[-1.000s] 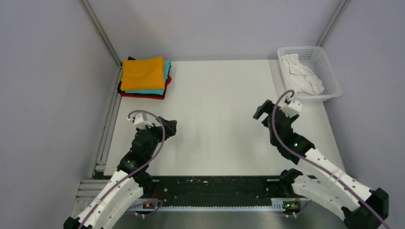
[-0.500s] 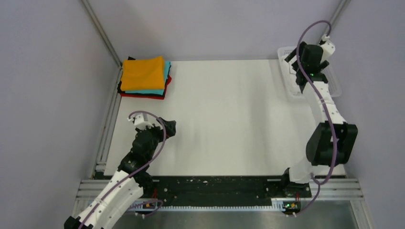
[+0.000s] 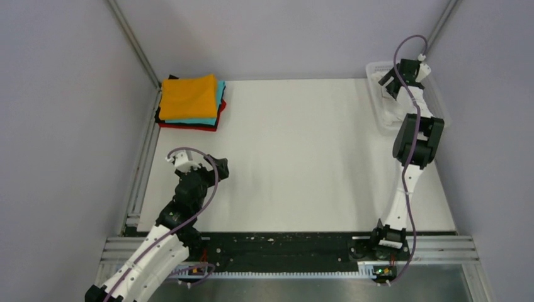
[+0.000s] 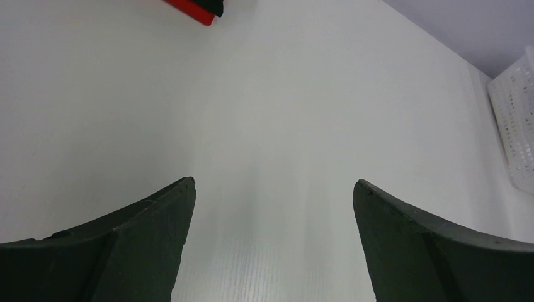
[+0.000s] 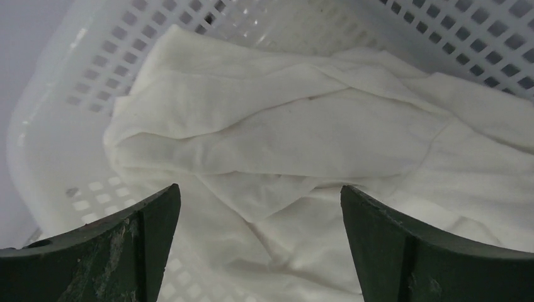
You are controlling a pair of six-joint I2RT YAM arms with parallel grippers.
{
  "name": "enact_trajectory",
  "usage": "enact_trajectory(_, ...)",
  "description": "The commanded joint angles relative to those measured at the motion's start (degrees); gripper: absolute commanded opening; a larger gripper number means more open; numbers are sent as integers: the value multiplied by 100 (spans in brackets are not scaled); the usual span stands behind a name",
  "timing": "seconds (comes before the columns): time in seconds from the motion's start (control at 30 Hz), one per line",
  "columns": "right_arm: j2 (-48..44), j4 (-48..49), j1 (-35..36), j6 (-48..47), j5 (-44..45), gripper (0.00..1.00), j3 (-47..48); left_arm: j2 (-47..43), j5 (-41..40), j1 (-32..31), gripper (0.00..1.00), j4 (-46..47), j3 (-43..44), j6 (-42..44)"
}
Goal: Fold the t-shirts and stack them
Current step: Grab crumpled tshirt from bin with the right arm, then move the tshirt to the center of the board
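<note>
I need to lower the open fingers of my right gripper deeper into the basket (image 3: 439, 100), then close them on the bunched cloth (image 3: 386, 90) of the white t-shirt.
A wrinkled white t-shirt (image 5: 283, 138) lies in the white mesh basket (image 5: 82, 75) at the table's back right. My right gripper (image 5: 260, 195) hangs open just above it, jaws wide apart, holding nothing; in the top view the right gripper (image 3: 395, 80) covers the shirt over the basket (image 3: 439, 100). A stack of folded t-shirts (image 3: 191, 100), orange on top, then teal, red and black, sits at the back left; its red corner (image 4: 192, 9) shows in the left wrist view. My left gripper (image 3: 217, 168) (image 4: 274, 189) is open and empty, low over the table's near left.
The white table (image 3: 296, 151) runs between the stack and the basket. A metal frame rail (image 3: 142, 170) borders the left edge, and grey walls close in the back and sides.
My right arm has swung from the table's middle right up and back to the basket, now stretched out over the white t-shirt. My left gripper has barely moved.
</note>
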Motion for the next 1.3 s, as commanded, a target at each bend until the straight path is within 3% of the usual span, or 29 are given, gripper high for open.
enact_trajectory(0.0, 454, -169, -114, 438, -265, 93, 255, 44, -137, 12, 99, 259, -39, 61)
enact_trajectory(0.2, 1044, -61, -117, 491, -545, 78, 332, 47, -187, 11, 99, 241, -39, 79)
enact_trajectory(0.4, 876, -18, -117, 68, -753, 2, 644, -91, -146, 10, 99, 130, -12, 37)
enact_trajectory(0.6, -510, -9, -117, -673, -758, 0, 752, -242, -4, 12, 99, 37, -2, -6)
enact_trajectory(0.83, -2337, 25, 87, -1086, -1593, 0, 323, -259, 562, 15, 99, 143, 55, -104)
enact_trajectory(1.03, -3790, 203, 1120, -1740, -2135, 0, -277, -568, 1047, 9, 99, 91, 60, -325)
enact_trajectory(1.27, -5197, 400, 2533, -1526, -2799, 0, -1466, -1021, 1492, 10, 99, -315, 137, -558)
